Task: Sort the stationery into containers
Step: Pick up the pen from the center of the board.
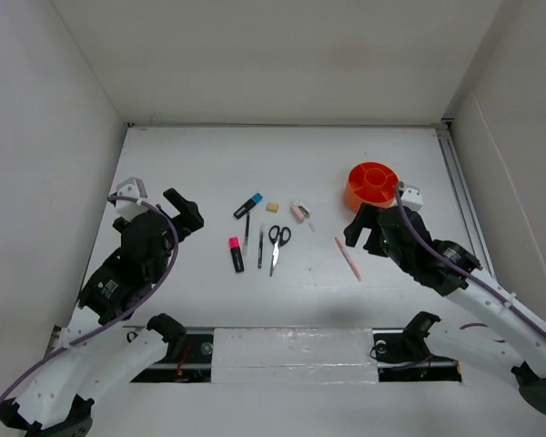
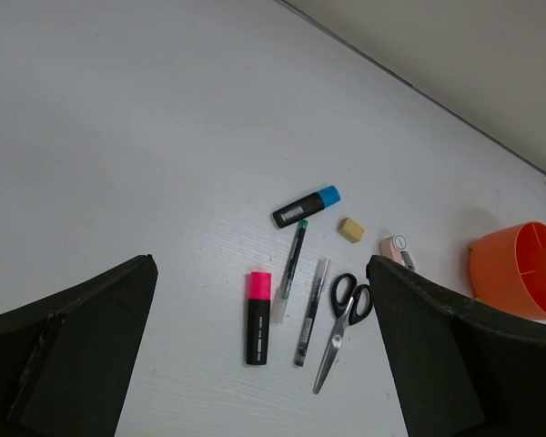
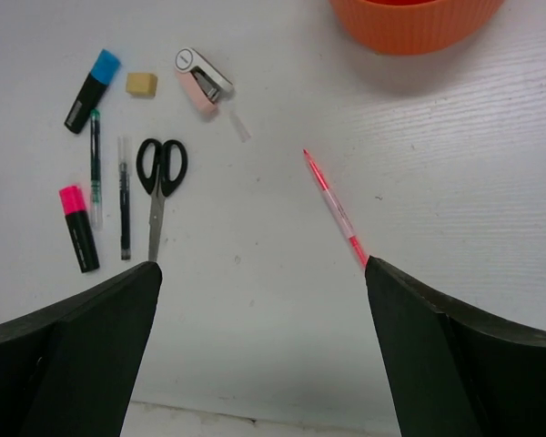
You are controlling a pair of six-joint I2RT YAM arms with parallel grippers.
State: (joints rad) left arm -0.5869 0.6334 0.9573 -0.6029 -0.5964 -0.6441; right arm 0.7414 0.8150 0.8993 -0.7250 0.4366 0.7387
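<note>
My right gripper moves down and across onto the pink pen's middle (image 1: 348, 259) (image 3: 342, 217) next. That lies below the gripper's fingers and to their left in the top view.
The stationery lies mid-table: pink-and-black highlighter (image 1: 236, 254), blue-capped marker (image 1: 247, 206), two thin dark pens (image 1: 260, 247), black-handled scissors (image 1: 277, 244), cream eraser (image 1: 272, 207), pinkish-beige piece (image 1: 298, 211) and pink pen (image 1: 348, 258). The round orange tub (image 1: 371, 185) stands at the right. My left gripper (image 1: 184, 211) is open and empty, left of the items. My right gripper (image 1: 357, 228) is open and empty, just in front of the tub, right of the pink pen. The left wrist view shows the highlighter (image 2: 257, 317), scissors (image 2: 341, 321) and tub (image 2: 520, 269). The right wrist view shows the pink pen and tub (image 3: 415, 22).
White walls enclose the table on the left, back and right. A rail (image 1: 457, 187) runs along the table's right side. The arm bases sit at the near edge.
</note>
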